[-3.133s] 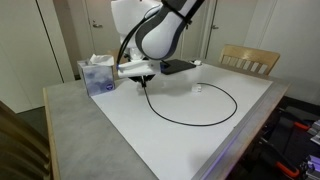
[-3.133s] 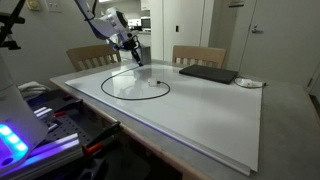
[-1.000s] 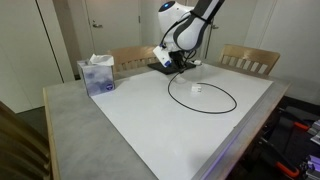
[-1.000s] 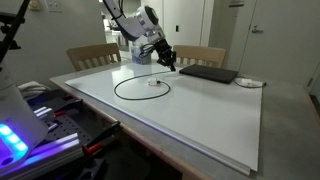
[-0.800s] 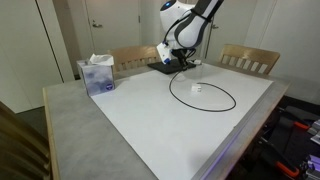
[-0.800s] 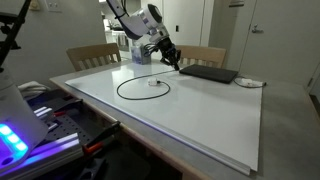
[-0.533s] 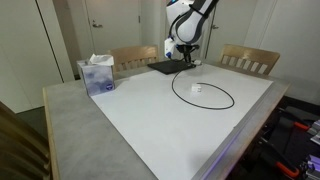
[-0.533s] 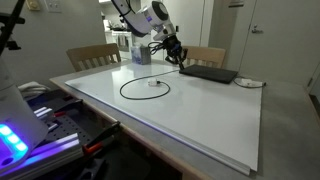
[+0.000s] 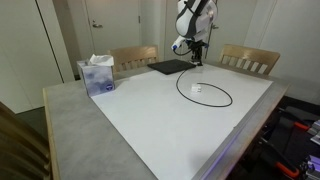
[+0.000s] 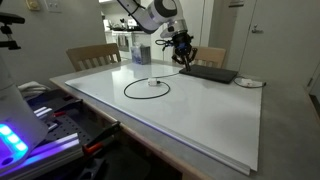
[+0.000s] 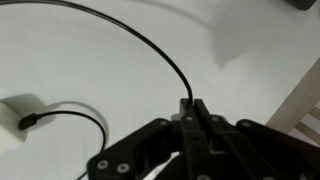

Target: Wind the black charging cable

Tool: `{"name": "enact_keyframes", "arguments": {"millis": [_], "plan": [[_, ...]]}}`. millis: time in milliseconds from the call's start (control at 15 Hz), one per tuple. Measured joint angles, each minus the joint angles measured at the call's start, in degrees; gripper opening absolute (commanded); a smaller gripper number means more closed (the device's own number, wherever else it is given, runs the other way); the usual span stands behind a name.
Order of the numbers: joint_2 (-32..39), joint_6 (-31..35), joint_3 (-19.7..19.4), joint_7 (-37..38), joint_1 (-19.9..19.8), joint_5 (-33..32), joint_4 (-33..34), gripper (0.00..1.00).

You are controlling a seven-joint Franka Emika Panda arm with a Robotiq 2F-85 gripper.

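The raised piece of the cable goes down and back with my gripper next for release, since clear tabletop [image 9: 219, 79] beside the cable's loop lies below and back toward my base.
The black charging cable [image 9: 203, 103] lies in a loop on the white table top, with its small white plug [image 9: 197, 87] inside the loop. It shows in both exterior views; the loop [image 10: 147, 97] and the plug [image 10: 153, 84] sit mid-table. My gripper [image 9: 196, 59] hangs above the table's far side, shut on the cable and lifting one strand. In the wrist view the fingers [image 11: 190, 112] are closed with the cable [image 11: 150, 50] running out from between them, and the white plug [image 11: 15, 118] lies at the left.
A flat black pad [image 9: 169, 67] [image 10: 208, 73] lies at the far edge; it also shows to the right of the gripper. A tissue box [image 9: 97, 74] stands at the table's corner. Wooden chairs [image 9: 247, 60] stand behind the table. A second white plug with a cable lies beside the pad.
My gripper has moved along the table's far side, away from the tissue box and to the black pad, still shut on the cable. The cable loop has been dragged the same way and has tightened.
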Motion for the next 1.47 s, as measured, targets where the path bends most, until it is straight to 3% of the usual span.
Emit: {"name": "enact_keyframes", "arguments": {"millis": [400, 667, 867, 1400, 1467], "plan": [[0.61, -3.6, -0.76, 0.3, 0.63, 0.78, -0.11, 0.01], [4.28, -12.83, -8.2, 0.27, 5.01, 9.35, -0.11, 0.01], [5.99, -19.27, -10.89, 0.28, 6.03, 13.0, -0.28, 0.01], [6.48, -27.67, -10.27, 0.3, 6.0, 15.86, -1.79, 0.01], [6.55, -28.28, -10.31, 0.31, 6.08, 17.33, -2.25, 0.15]]}}
